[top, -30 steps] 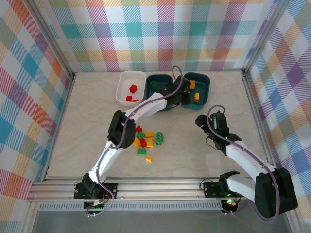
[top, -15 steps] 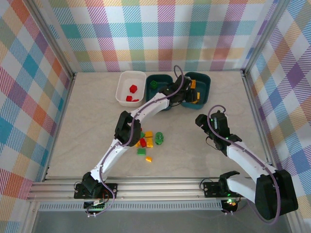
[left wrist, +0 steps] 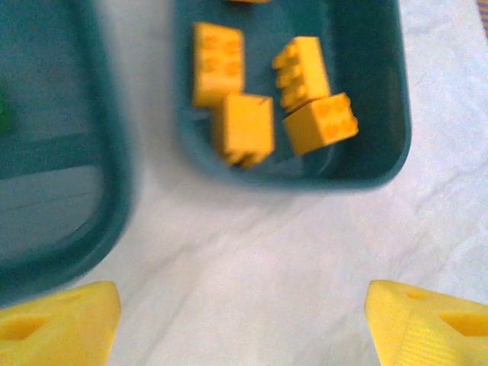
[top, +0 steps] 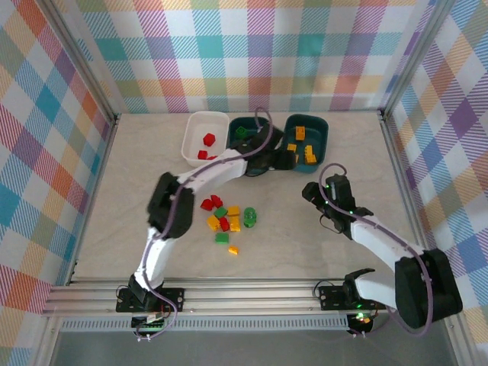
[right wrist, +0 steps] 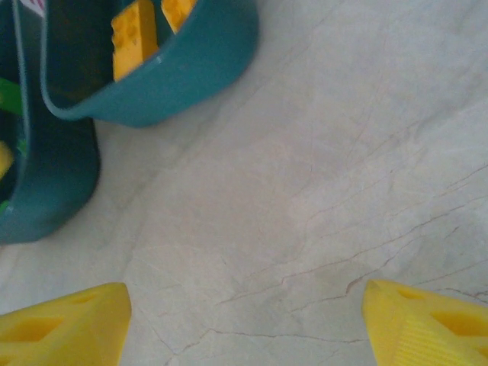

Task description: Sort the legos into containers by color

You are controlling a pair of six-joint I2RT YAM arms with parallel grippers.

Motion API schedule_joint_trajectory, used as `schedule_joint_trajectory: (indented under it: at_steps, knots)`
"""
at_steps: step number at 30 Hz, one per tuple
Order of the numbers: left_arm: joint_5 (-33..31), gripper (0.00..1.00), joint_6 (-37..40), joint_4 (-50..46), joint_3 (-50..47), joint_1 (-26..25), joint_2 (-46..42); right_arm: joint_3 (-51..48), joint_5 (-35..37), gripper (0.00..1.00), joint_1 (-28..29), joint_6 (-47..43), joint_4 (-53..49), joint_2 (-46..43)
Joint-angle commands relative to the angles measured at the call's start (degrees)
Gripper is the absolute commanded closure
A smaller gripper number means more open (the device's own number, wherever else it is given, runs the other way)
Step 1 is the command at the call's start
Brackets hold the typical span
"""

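My right gripper is away from the round green lego (top: 250, 217) at the pile's edge. It needs to swing across the bare table to it next and go down around it, clear of the legos beside it.
Several loose red, green and yellow-orange legos (top: 225, 221) lie in a pile mid-table. At the back stand the white tub (top: 192, 131) with red bricks (top: 209, 139), a teal tub (top: 254, 122) with a green brick (top: 241, 133), and a second teal tub (top: 322, 142) with yellow bricks (top: 308, 152). My left gripper (top: 286, 158) hovers open and empty just in front of that tub; its wrist view shows the yellow bricks (left wrist: 267, 91) inside the tub (left wrist: 381, 168). My right gripper (top: 309, 191) is open over bare table, with a teal tub (right wrist: 198, 69) ahead of it.
The left arm stretches diagonally over the table from its base to the tubs, crossing the front of the middle teal tub (left wrist: 53, 175). Plaid walls close in the table on three sides. Bare marbled surface (top: 335, 252) lies right of the pile.
The left gripper has drawn back from over the right teal tub toward the near left, uncovering the yellow bricks inside. The right gripper has shifted slightly left.
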Motion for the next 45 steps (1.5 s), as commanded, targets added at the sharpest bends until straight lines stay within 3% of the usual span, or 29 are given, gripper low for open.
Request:
schedule_joint_trajectory:
  at_steps: [1,8,14,17,20,28,38,45]
  knots:
    - [-10.2,0.15,-5.2,1.0,-14.3,2.4,-14.8,6.5,-4.2,0.22,4.5,-4.7,0.7,5.6]
    - [-11.6,0.13,-14.0,5.1,-51.0,11.2,-41.8,19.0,-3.0,0.2,19.8,-10.8,-4.4,20.7]
    - [-20.3,0.05,-17.7,-1.0,-63.0,12.7,-59.9,26.3,-3.4,0.18,26.5,-8.5,-10.2,29.7]
    - [-21.3,0.02,-19.3,-1.9,-67.4,13.2,-66.1,27.7,-4.7,0.18,29.0,-6.6,-12.7,32.1]
    - [-21.3,0.01,-21.0,-1.9,-71.3,13.4,-69.6,29.4,-2.4,0.19,31.2,-5.7,-16.7,33.1]
    - [-19.4,0.0,-21.3,-2.1,-73.8,13.5,-71.1,36.4,0.3,0.39,31.2,-7.1,-23.3,37.8]
    - [-15.6,0.0,-23.2,-0.1,-78.5,13.5,-74.2,37.0,1.2,0.62,31.6,-6.5,-24.2,37.9]
    - [-13.4,0.0,-24.3,-0.4,-81.0,13.5,-77.8,37.1,6.1,0.65,31.5,-8.4,-24.5,32.5]
